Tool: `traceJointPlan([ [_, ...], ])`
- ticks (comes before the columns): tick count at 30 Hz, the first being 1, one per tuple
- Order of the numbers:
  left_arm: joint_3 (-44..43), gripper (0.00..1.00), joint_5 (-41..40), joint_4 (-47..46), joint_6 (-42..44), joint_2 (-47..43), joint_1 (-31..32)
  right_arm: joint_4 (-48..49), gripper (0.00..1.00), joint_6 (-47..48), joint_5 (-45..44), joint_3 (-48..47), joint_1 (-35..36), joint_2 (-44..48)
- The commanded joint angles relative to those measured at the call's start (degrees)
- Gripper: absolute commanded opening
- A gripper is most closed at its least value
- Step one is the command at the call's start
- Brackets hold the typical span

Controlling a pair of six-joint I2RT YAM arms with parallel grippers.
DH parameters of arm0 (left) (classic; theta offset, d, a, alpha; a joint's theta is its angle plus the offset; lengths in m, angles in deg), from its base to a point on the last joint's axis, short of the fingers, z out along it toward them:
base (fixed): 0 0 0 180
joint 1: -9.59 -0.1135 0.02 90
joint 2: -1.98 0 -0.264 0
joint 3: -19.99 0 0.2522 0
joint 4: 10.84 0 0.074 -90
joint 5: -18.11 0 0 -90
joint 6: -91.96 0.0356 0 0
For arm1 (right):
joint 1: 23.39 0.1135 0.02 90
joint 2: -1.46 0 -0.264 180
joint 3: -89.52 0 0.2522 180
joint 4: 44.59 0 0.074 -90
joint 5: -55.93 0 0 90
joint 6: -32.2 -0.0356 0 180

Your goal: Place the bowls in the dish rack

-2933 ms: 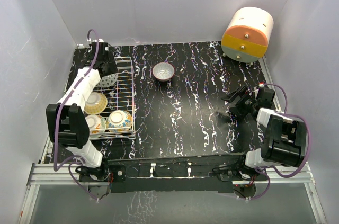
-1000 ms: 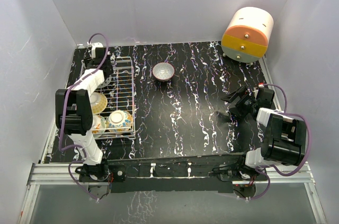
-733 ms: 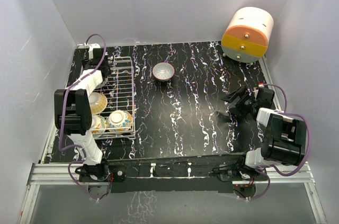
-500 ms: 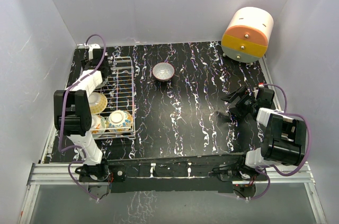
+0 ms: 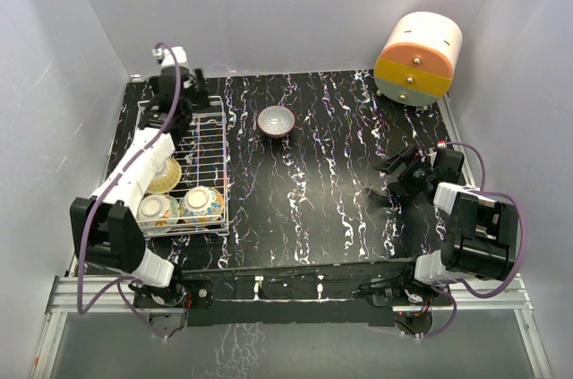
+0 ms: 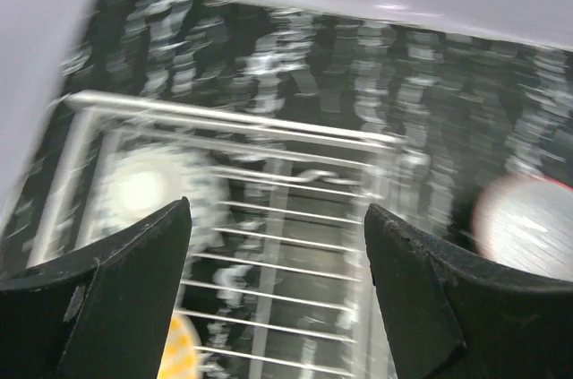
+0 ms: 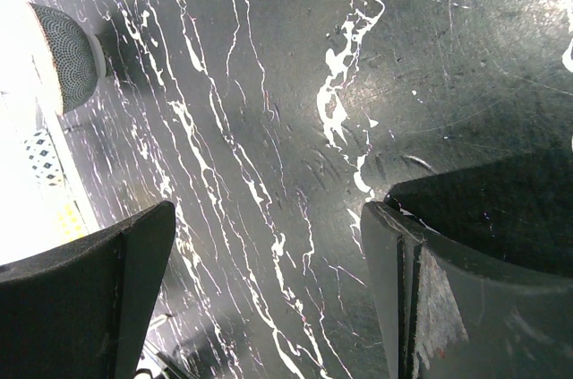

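Observation:
The left gripper crosses and descends next onto the unracked grey-blue bowl's rim farthest from the rack. The grey-blue bowl lies below the gripper, to its right in the top view.
The white wire dish rack (image 5: 213, 142) stands at the table's left. It holds a yellow bowl (image 5: 165, 176) and two patterned bowls (image 5: 159, 209) (image 5: 203, 204) at its front. The blurred left wrist view shows the rack (image 6: 295, 245) with a pale bowl (image 6: 141, 187) in its back left part. A grey-blue bowl (image 5: 276, 120) stands alone on the table right of the rack, also in the left wrist view (image 6: 526, 222) and the right wrist view (image 7: 68, 55). My left gripper (image 5: 175, 99) (image 6: 277, 285) is open and empty above the rack's back end. My right gripper (image 5: 394, 176) (image 7: 269, 280) is open and empty over the table at right.
A small cream-orange-yellow chest of drawers (image 5: 418, 58) stands at the back right corner. Grey walls close in the table on three sides. The table top (image 5: 322, 182) is black with white streaks.
My left arm has lifted and drawn back from inside the rack to above its back end, empty, with a pale bowl left in the rack. The right arm has not moved.

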Motion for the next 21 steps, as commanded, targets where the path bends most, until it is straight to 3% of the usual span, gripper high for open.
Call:
traceJointPlan([
  [1,2.5,0.74,19.6,-5.6,6.8,-4.9,10.4,1.5,0.87,0.2,-0.8,-0.5,0.2,1.3],
  [3,3.4,0.75,27.0,-7.7,11.4,-3.9,14.9,1.3,0.87,0.2,-0.5,-0.6,0.2,1.0],
  [9,-3.0,0.76,33.2,-1.6,20.9,8.0,24.8,1.3,0.87,0.2,-0.3,-0.4,0.2,1.0],
  [21,-8.2,0.72,30.2,-5.5,26.2,23.6,25.7,1.0,0.87,0.6,0.1,-1.1,0.1,0.5],
])
